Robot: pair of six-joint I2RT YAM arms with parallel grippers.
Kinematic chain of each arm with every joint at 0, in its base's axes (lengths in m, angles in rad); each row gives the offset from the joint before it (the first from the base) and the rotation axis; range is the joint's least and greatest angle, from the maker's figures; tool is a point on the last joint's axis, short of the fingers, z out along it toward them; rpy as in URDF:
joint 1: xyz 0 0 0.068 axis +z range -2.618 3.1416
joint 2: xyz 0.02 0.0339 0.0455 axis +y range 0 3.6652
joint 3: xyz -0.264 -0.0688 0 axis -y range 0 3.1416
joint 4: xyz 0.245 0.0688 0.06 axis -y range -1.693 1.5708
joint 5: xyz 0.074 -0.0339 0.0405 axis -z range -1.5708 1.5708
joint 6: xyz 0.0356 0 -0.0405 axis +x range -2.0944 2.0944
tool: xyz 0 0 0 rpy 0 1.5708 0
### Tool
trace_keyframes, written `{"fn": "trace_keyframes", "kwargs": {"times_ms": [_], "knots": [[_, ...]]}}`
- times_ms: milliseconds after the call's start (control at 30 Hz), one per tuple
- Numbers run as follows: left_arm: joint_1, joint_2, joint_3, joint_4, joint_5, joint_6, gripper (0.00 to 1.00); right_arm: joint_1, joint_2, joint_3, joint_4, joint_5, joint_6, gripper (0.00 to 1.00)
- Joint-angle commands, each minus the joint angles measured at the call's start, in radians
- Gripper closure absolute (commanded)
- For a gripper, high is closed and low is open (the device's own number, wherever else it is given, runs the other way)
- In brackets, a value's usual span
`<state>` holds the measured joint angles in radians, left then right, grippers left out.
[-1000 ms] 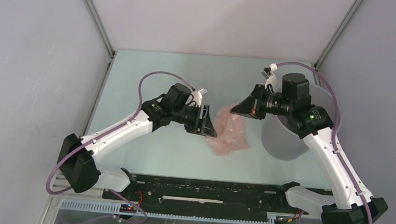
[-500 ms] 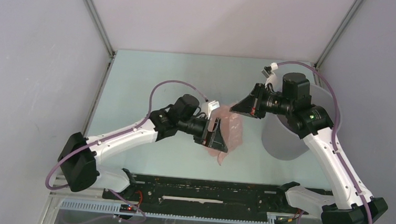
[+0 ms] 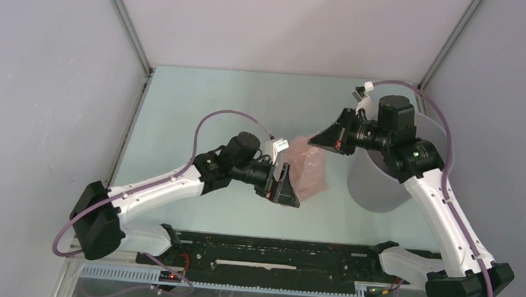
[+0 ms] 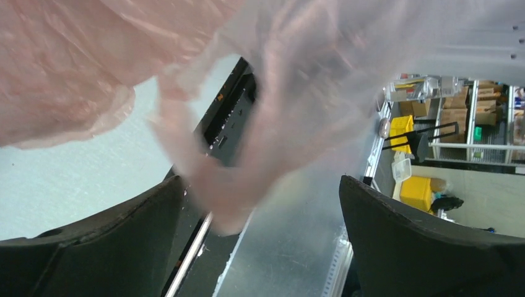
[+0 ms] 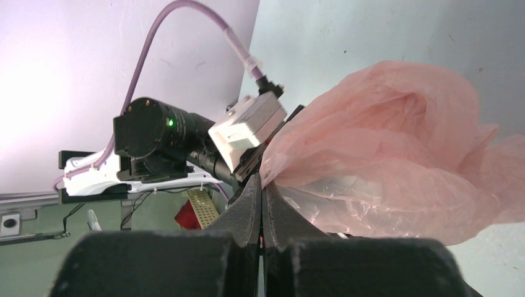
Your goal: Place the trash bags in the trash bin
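Note:
My left gripper should move a little lower and outward at the bag's near side next and close onto the bag's dangling fold (image 4: 226,197), because the fold already hangs between its spread fingers.
The pale-pink trash bag (image 3: 312,171) hangs crumpled above the table between my two arms. My right gripper (image 3: 314,142) is shut on the bag's upper edge, as the right wrist view shows (image 5: 261,180), with the film (image 5: 384,148) bulging to the right of the fingers. My left gripper (image 3: 288,189) is open at the bag's lower near side. In the left wrist view a blurred fold of the bag (image 4: 93,62) dangles between the spread jaws of the left gripper (image 4: 260,182), not pinched. The grey trash bin (image 3: 377,190) stands on the table to the right of the bag, partly hidden under my right arm.
The pale green table (image 3: 200,109) is walled in by grey panels on three sides. The black base rail (image 3: 273,261) runs along the near edge. My left wrist camera (image 5: 247,127) sits close to my right fingers.
My left gripper has swung right and nearer, in under the bag. The bag has bunched narrower, hanging from my right gripper, which shifted slightly.

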<state>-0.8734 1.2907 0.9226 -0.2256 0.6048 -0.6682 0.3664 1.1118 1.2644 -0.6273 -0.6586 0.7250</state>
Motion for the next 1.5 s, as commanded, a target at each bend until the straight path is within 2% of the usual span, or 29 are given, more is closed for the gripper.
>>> {"fn": "trace_keyframes", "kwargs": {"times_ms": [0, 167, 233, 300, 400, 467, 600, 667, 733, 833, 933, 1000, 1067, 1133, 1200, 1267, 1333, 1400, 1467], "knots": [[-0.024, -0.086, -0.051, 0.092, 0.011, 0.068, 0.00, -0.014, -0.008, 0.007, 0.068, -0.015, 0.031, 1.00], [-0.037, -0.058, -0.021, 0.088, -0.050, 0.069, 0.01, -0.015, -0.005, 0.007, 0.069, -0.017, 0.038, 1.00], [-0.036, -0.046, -0.013, 0.067, -0.115, 0.068, 0.06, -0.014, -0.009, 0.007, 0.059, -0.014, 0.034, 1.00], [-0.037, -0.020, 0.021, -0.007, -0.205, 0.074, 0.20, -0.012, -0.012, 0.007, 0.046, -0.006, 0.028, 1.00], [-0.036, 0.005, 0.056, -0.124, -0.320, 0.081, 0.55, -0.010, -0.015, 0.007, 0.020, 0.015, 0.008, 1.00], [-0.036, -0.015, 0.067, -0.186, -0.404, 0.091, 0.72, -0.005, -0.015, 0.006, -0.003, 0.041, -0.021, 1.00], [-0.013, -0.102, 0.115, -0.331, -0.587, 0.107, 0.89, 0.024, 0.022, 0.006, -0.054, 0.162, -0.128, 1.00], [0.045, -0.118, 0.182, -0.409, -0.603, 0.113, 0.96, 0.023, 0.074, 0.007, -0.040, 0.149, -0.146, 1.00], [0.127, -0.118, 0.293, -0.491, -0.602, 0.119, 1.00, 0.013, 0.127, 0.043, -0.021, 0.127, -0.134, 1.00], [0.220, -0.105, 0.542, -0.609, -0.657, 0.125, 1.00, 0.027, 0.188, 0.241, -0.096, 0.164, -0.137, 1.00], [0.208, -0.124, 0.798, -0.599, -0.678, 0.177, 1.00, 0.077, 0.196, 0.486, -0.147, 0.208, -0.172, 1.00], [0.157, -0.178, 0.842, -0.507, -0.691, 0.203, 1.00, 0.128, 0.166, 0.573, -0.140, 0.257, -0.204, 1.00], [0.096, -0.246, 0.750, -0.414, -0.723, 0.222, 1.00, 0.166, 0.117, 0.542, -0.083, 0.286, -0.224, 0.99], [0.081, -0.313, 0.585, -0.371, -0.754, 0.184, 1.00, 0.173, 0.058, 0.360, -0.006, 0.294, -0.209, 0.98], [0.088, -0.349, 0.386, -0.424, -0.818, 0.085, 1.00, 0.157, 0.027, 0.174, 0.041, 0.270, -0.172, 1.00], [0.122, -0.331, 0.198, -0.507, -0.764, -0.026, 1.00, 0.158, 0.031, 0.008, 0.041, 0.256, -0.154, 1.00], [0.134, -0.311, 0.016, -0.524, -0.645, -0.106, 1.00, 0.183, 0.073, -0.094, -0.017, 0.251, -0.148, 1.00], [0.111, -0.361, -0.107, -0.463, -0.586, -0.162, 1.00, 0.226, 0.089, -0.140, -0.057, 0.268, -0.162, 1.00], [0.099, -0.460, -0.159, -0.388, -0.582, -0.186, 1.00, 0.257, 0.071, -0.141, -0.051, 0.293, -0.167, 1.00]]}}
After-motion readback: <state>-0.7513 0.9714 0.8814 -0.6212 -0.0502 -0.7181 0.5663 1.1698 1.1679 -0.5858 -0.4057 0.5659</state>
